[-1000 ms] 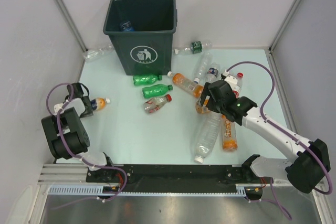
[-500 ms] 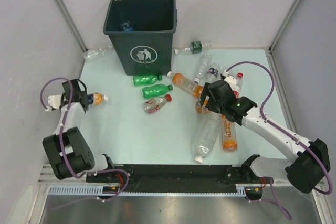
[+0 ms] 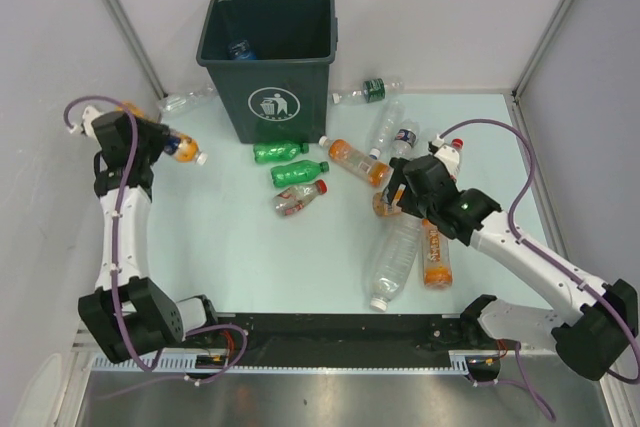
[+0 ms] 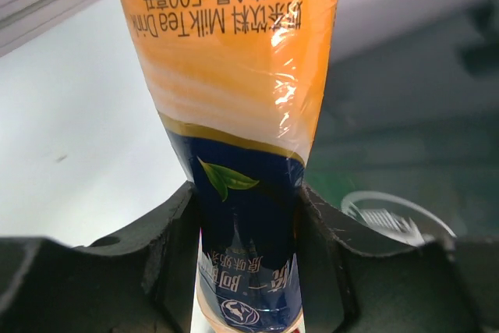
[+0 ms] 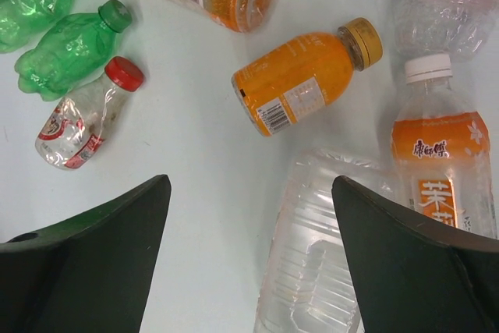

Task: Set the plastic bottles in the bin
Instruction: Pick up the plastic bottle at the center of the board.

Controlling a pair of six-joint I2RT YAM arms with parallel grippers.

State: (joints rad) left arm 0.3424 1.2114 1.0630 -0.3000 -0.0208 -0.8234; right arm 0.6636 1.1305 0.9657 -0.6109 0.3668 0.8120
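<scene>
I will raise my left gripper outward and across to get the orange milk tea bottle from below the bin's rim over the bin's open top (image 3: 268,29).
My left gripper (image 3: 160,143) is shut on an orange milk tea bottle (image 3: 181,147) with a dark blue label (image 4: 246,232), held high at the left, level with the bin's left side. The dark green bin (image 3: 268,59) stands at the back with a bottle inside (image 3: 240,49). My right gripper (image 3: 394,197) is open above the table, over a small orange bottle (image 5: 304,81) and a large clear bottle (image 5: 327,247). Two green bottles (image 3: 288,162) and a clear red-capped bottle (image 5: 86,115) lie in front of the bin. Several more bottles lie at the right.
A clear bottle (image 3: 186,101) lies left of the bin by the wall. A dark-labelled bottle (image 3: 372,90) lies right of the bin. White walls with metal posts close in the table. The arm bases sit on the rail at the near edge.
My left arm has lifted the orange milk tea bottle off the table and raised it up toward the bin. The right gripper has barely moved.
</scene>
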